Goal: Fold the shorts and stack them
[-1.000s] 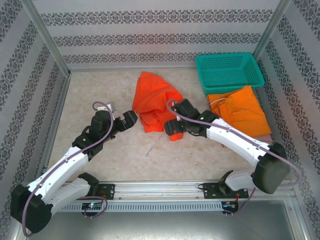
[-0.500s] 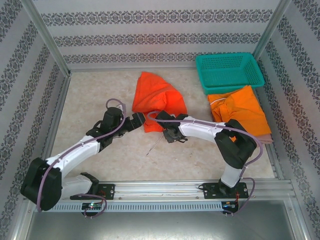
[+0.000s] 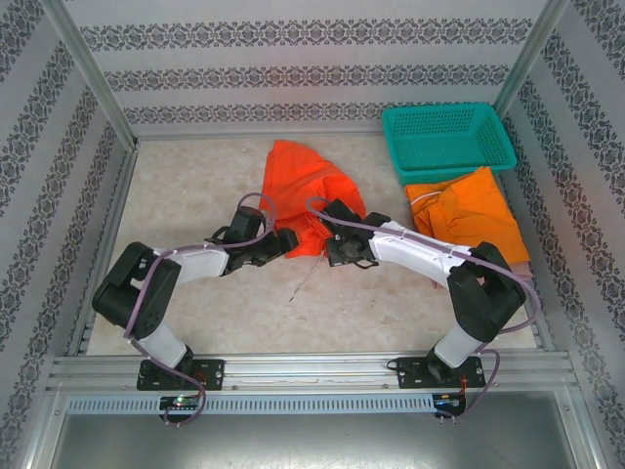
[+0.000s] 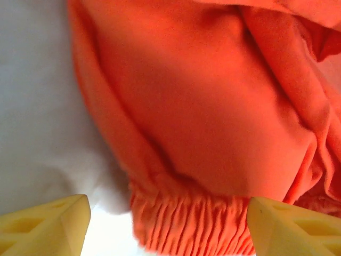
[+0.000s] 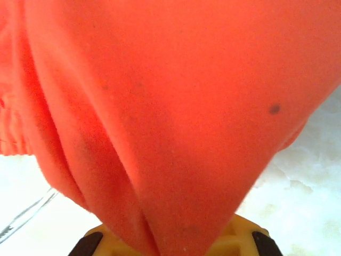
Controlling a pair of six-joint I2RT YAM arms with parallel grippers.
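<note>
The shorts lie crumpled. My right gripper will next lift the fold of the shorts, carry it outward toward the bare tabletop [image 3: 357, 152] beside the teal basket, and let it go.
The bright red-orange shorts [image 3: 308, 186] lie crumpled at the middle of the table. My right gripper [image 3: 337, 246] is at their near edge, shut on a fold of the red-orange cloth [image 5: 176, 133], which rises out of the jaws [image 5: 176, 240]. My left gripper [image 3: 283, 242] is at the near left corner of the red-orange shorts and open. Its yellow fingertips [image 4: 45, 226] stand wide apart on either side of the gathered waistband [image 4: 192, 224]. The orange shorts [image 3: 469, 220] lie at the right, with a pink edge [image 3: 522, 269] peeking out beneath them.
A teal mesh basket [image 3: 447, 137] stands at the back right, touching the orange shorts. A thin white string [image 3: 303, 278] trails on the table in front of the red-orange shorts. Patterned walls and metal posts close in three sides.
The left gripper has slid right up to the red-orange shorts' waistband and narrowed a little. The right gripper has shut on the cloth's near edge, and its arm has folded in.
</note>
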